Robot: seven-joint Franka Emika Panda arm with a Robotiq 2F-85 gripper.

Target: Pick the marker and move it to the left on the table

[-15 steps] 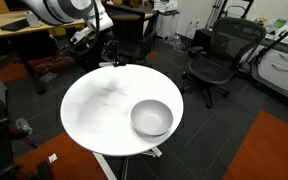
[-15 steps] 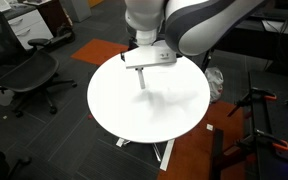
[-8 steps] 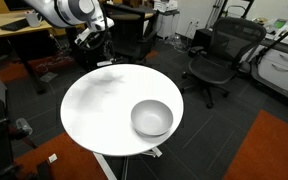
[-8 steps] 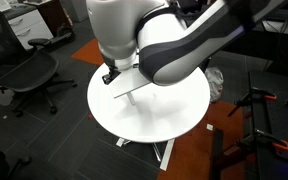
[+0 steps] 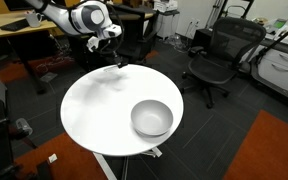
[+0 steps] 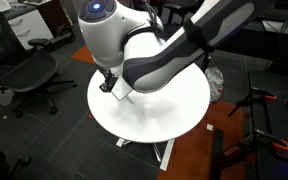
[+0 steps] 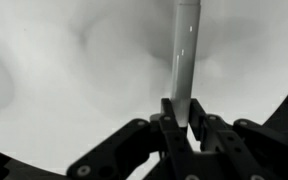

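My gripper still holds the marker (image 6: 122, 95) just above the round table, so it needs to lower the marker a little to release it.
My gripper (image 7: 183, 112) is shut on the marker (image 7: 185, 55), a slim pale barrel that sticks out ahead of the jaws in the wrist view. In an exterior view the gripper (image 5: 117, 60) hangs over the far edge of the round white table (image 5: 94, 115). In an exterior view the arm's bulk covers much of the table (image 6: 174, 110), and the marker (image 6: 122, 95) shows as a pale stick slanting below the gripper (image 6: 111, 83), just above the tabletop. The marker's black cap end is hidden.
A grey bowl (image 5: 152, 118) sits on the table's near right part. Black office chairs (image 5: 216, 55) (image 6: 29, 75) stand around the table. A wooden desk (image 5: 24, 35) is behind the arm. Orange carpet (image 5: 269, 150) lies on the floor.
The arm has moved a little way with the marker and lowered it toward the table. In one exterior view the gripper moved left and lower; the marker stays gripped.
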